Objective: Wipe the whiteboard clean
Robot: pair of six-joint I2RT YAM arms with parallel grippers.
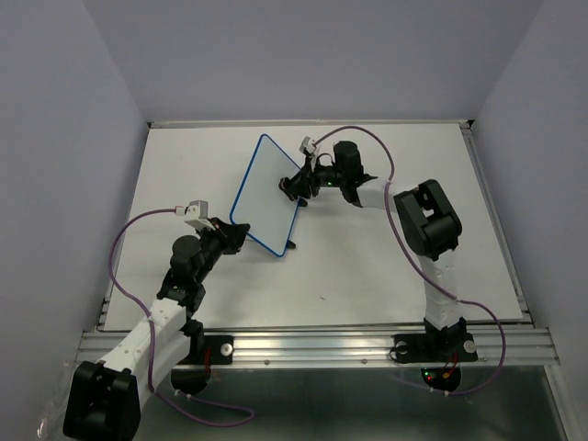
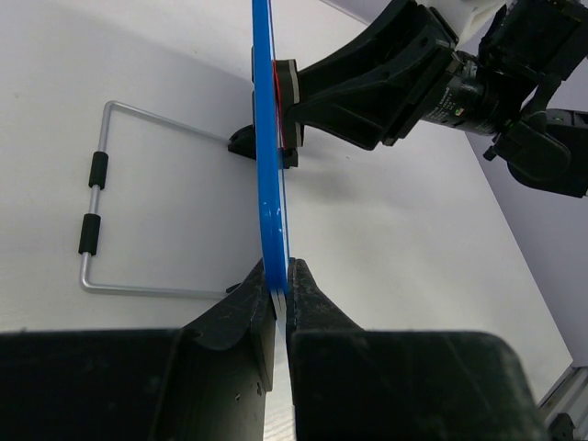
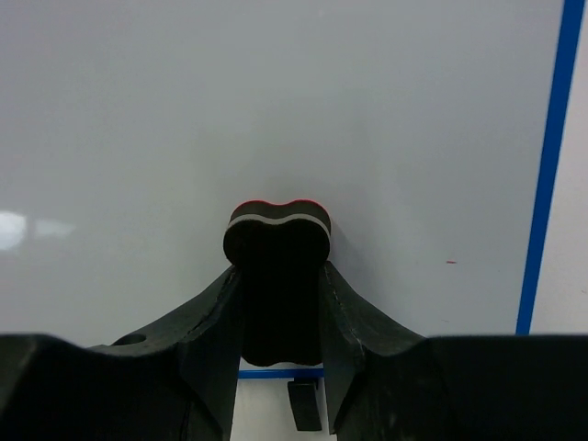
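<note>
My right gripper moves off the whiteboard to the right in the top view next. It then lowers the eraser (image 3: 277, 230) onto bare tabletop and lets go, since the whiteboard's side is wiped white.
The whiteboard (image 1: 266, 191) stands upright on the table, blue-framed, its face wiped white. My left gripper (image 1: 237, 235) is shut on the board's near edge; in the left wrist view the jaws (image 2: 280, 276) pinch the blue frame (image 2: 266, 165) edge-on. My right gripper (image 1: 296, 186) is shut on a black eraser (image 3: 277, 230) with a white and red layer and presses it flat against the board face (image 3: 276, 110). The eraser also shows in the left wrist view (image 2: 288, 101). One tiny red speck (image 3: 450, 262) sits near the right frame (image 3: 549, 165).
A bent metal wire stand (image 2: 101, 220) with two black sleeves lies on the table behind the board. A black foot (image 3: 303, 404) sits under the board's lower edge. The metal rail (image 1: 312, 344) runs along the near table edge. Walls close in on three sides.
</note>
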